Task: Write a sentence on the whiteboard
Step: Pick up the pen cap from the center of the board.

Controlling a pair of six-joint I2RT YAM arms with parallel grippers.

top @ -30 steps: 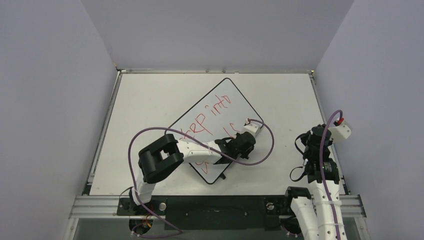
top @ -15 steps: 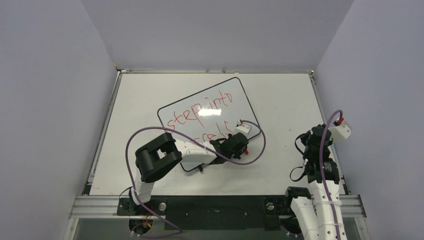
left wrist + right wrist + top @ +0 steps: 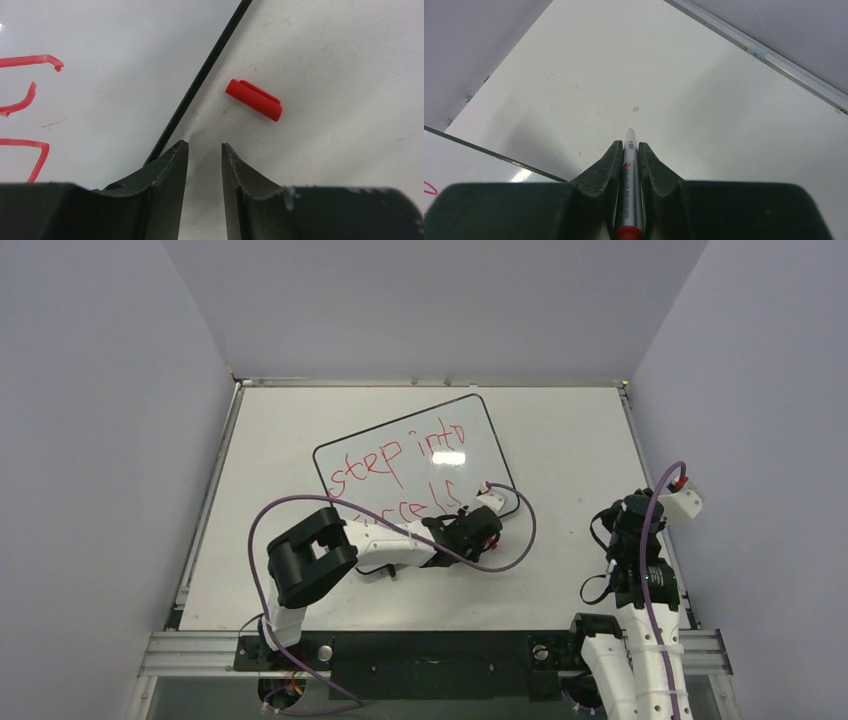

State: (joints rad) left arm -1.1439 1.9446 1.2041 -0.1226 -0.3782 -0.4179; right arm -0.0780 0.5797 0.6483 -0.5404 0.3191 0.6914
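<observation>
Next, my left gripper turns, moves over the red marker cap [image 3: 494, 544] [image 3: 254, 100], which lies slanted to its fingers, then lowers its fingers along the cap's sides.
The whiteboard [image 3: 470, 435] lies flat on the table, slightly tilted. The sentence [image 3: 395, 460] is in red marker: "step into" on the top line, while my left arm partly covers the second line. My left gripper [image 3: 487, 528] is at the board's lower right corner. In the left wrist view it [image 3: 205, 145] is narrowly open and empty, just outside the board's black frame [image 3: 200, 80], with red strokes [image 3: 30, 62] to the left. My right gripper [image 3: 630, 512] is off the board to the right, shut on a grey marker [image 3: 630, 167] with its tip bare.
A red marker cap [image 3: 253, 100] lies on the white table [image 3: 560, 430] just past the board's edge, ahead of my left fingers. A purple cable [image 3: 520, 525] loops over the board's corner. Walls enclose the table on three sides.
The whiteboard has turned clockwise from a steep diamond tilt to nearly level. My left gripper moved with its lower corner, slightly toward the near edge. The right arm has not moved.
</observation>
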